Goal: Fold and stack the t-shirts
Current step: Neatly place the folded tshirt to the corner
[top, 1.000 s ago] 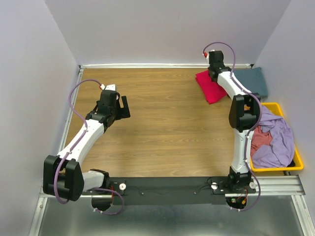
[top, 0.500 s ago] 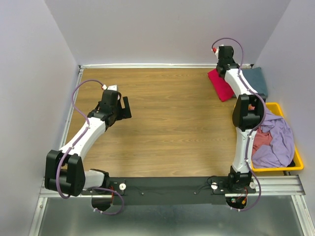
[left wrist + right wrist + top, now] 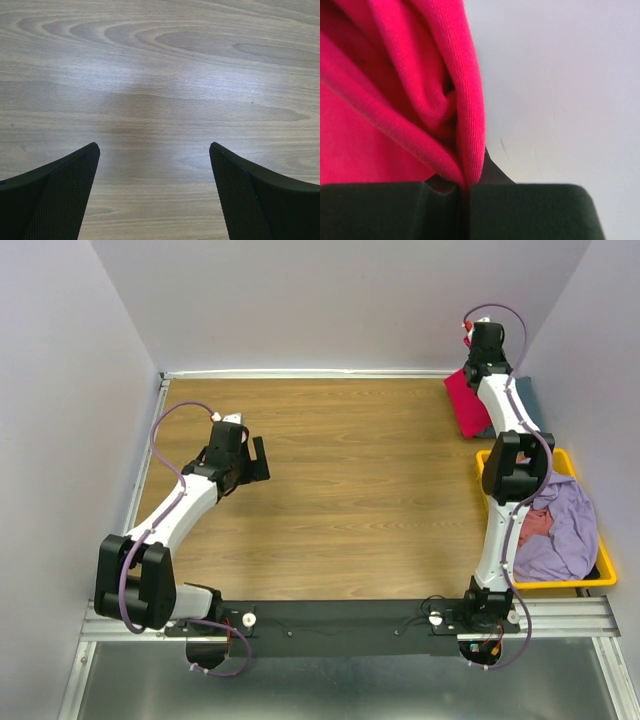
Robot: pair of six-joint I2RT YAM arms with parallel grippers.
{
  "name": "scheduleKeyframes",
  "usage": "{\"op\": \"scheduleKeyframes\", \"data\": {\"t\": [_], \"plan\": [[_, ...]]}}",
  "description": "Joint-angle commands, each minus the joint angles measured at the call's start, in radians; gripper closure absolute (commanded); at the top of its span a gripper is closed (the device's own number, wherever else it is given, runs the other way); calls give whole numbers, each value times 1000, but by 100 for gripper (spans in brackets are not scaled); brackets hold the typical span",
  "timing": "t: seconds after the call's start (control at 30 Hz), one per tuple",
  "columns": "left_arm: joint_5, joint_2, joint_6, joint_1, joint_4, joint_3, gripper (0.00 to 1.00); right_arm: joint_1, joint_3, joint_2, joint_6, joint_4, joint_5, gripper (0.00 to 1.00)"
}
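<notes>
I will next lower my right gripper rightward in the top view over the slate blue-grey t-shirt (image 3: 528, 405) and release; its side by the wall is uncovered.
My right gripper (image 3: 478, 368) is shut on the folded crimson-pink t-shirt (image 3: 466, 405) and holds it at the far right corner, its edge over the slate blue-grey t-shirt (image 3: 528, 405) lying folded there. In the right wrist view the pink cloth (image 3: 395, 100) is pinched between the shut jaws (image 3: 466, 192). A lavender t-shirt (image 3: 560, 535) and a pinkish one (image 3: 535, 525) lie crumpled in the yellow bin (image 3: 560, 585). My left gripper (image 3: 257, 458) is open and empty over the bare wood at the left; in its wrist view it (image 3: 155, 165) shows only table.
Lavender walls close the table at the back and both sides. The yellow bin stands at the right edge beside the right arm. A metal rail runs along the near edge by the arm bases (image 3: 350, 615).
My right gripper has carried the crimson-pink t-shirt a short way rightward and farther back, from just left of the blue-grey shirt to over it. The left arm has barely moved.
</notes>
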Motion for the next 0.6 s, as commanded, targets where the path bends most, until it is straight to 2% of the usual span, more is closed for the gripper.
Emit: {"op": "scheduleKeyframes", "data": {"t": [0.0, 0.27, 0.57], "plan": [[29, 20, -9, 5, 17, 37, 2, -50, 50, 53, 62, 33, -3, 99], [33, 46, -8, 5, 19, 37, 2, -101, 61, 168, 102, 54, 7, 99], [33, 66, -9, 5, 17, 43, 2, -130, 52, 240, 55, 186, 106, 99]]}}
